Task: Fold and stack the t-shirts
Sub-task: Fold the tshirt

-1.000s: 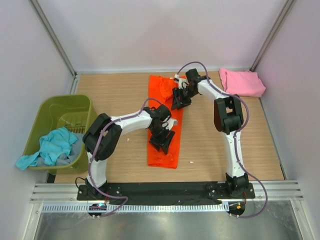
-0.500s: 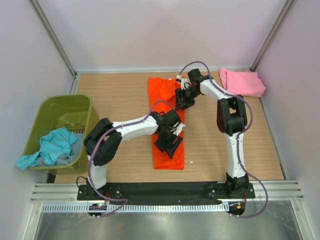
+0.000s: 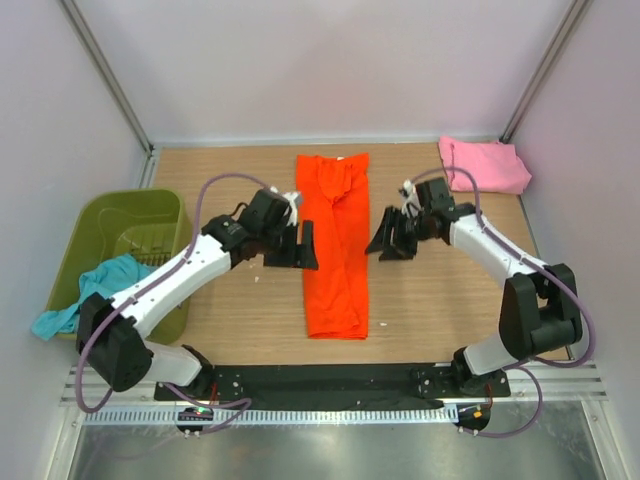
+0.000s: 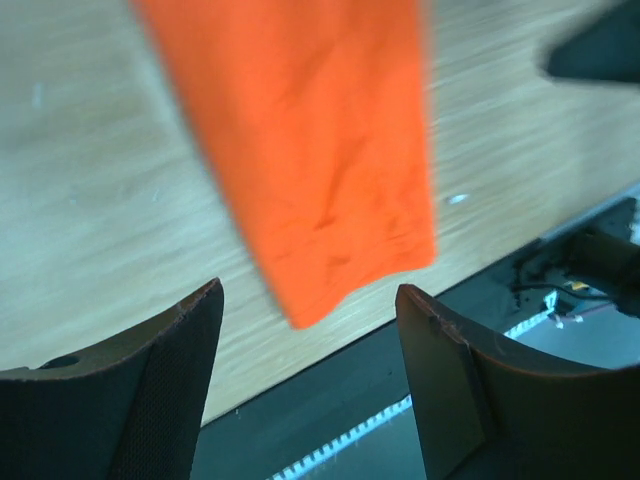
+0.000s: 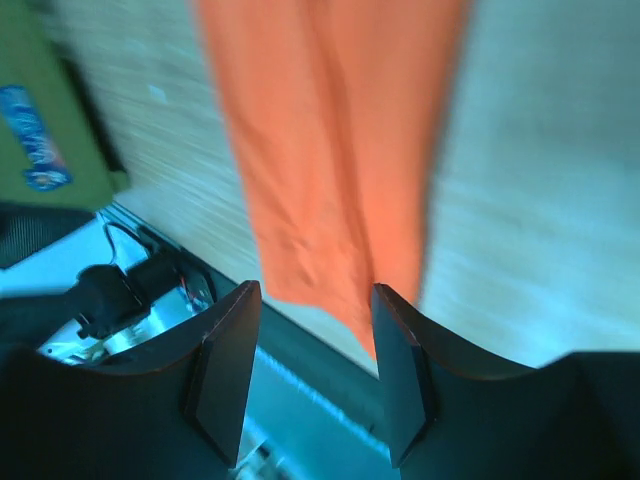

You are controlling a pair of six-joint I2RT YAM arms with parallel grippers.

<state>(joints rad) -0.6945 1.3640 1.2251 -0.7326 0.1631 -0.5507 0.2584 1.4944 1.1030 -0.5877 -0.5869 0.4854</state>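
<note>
The right gripper draws back toward the base bar next and lowers to the orange t-shirt's near corner (image 3: 362,333) (image 5: 371,342).
The bright orange t-shirt (image 3: 335,245) lies flat on the table as a long narrow strip, folded lengthwise, running from the back toward the near edge. It also shows in the left wrist view (image 4: 310,140) and the right wrist view (image 5: 330,140). My left gripper (image 3: 305,246) is open and empty just left of the strip. My right gripper (image 3: 378,240) is open and empty just right of it. The pale pink t-shirt (image 3: 485,165) lies folded at the back right corner. A teal t-shirt (image 3: 95,295) hangs over the rim of the tub.
An olive-green plastic tub (image 3: 125,225) stands at the left edge of the table with grey cloth inside. The black base rail (image 3: 330,380) runs along the near edge. Bare wooden tabletop (image 3: 230,180) flanks the orange strip.
Both grippers have let go of the orange shirt and pulled apart, the left one to the left, the right one to the right. The shirt now lies as a straight narrow strip.
</note>
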